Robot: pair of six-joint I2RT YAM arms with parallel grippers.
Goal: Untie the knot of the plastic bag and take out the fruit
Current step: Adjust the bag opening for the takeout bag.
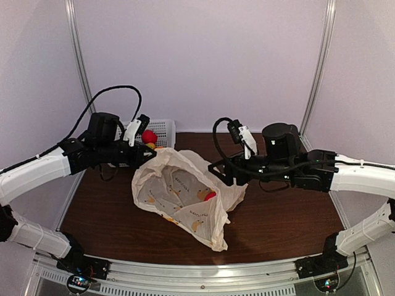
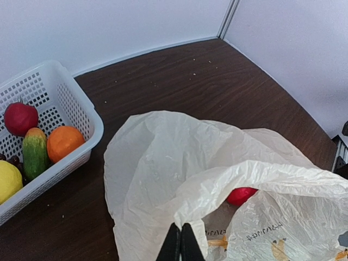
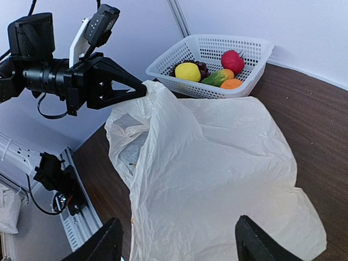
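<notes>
The bag's loose rim (image 1: 219,202) (image 3: 137,222) is beside the red fruit, and my right gripper, open over the bag, will next come down and move back onto it.
The plastic bag (image 1: 179,197) lies open in the middle of the brown table, its mouth held up towards the back left. No knot shows. My left gripper (image 1: 152,155) is shut on the bag's rim; the left wrist view shows the closed fingers pinching the film (image 2: 181,227). One red fruit (image 1: 210,195) sits inside the bag and also shows in the left wrist view (image 2: 241,194). My right gripper (image 1: 218,170) is open and empty, over the bag's right side; in its wrist view (image 3: 179,244) the bag (image 3: 217,163) spreads between the fingers.
A white perforated basket (image 1: 163,128) stands at the back left, behind the left gripper. It holds a red fruit (image 2: 20,118), a green one (image 2: 35,154), an orange one (image 2: 64,142) and a yellow one (image 2: 8,182). Walls close the back and sides.
</notes>
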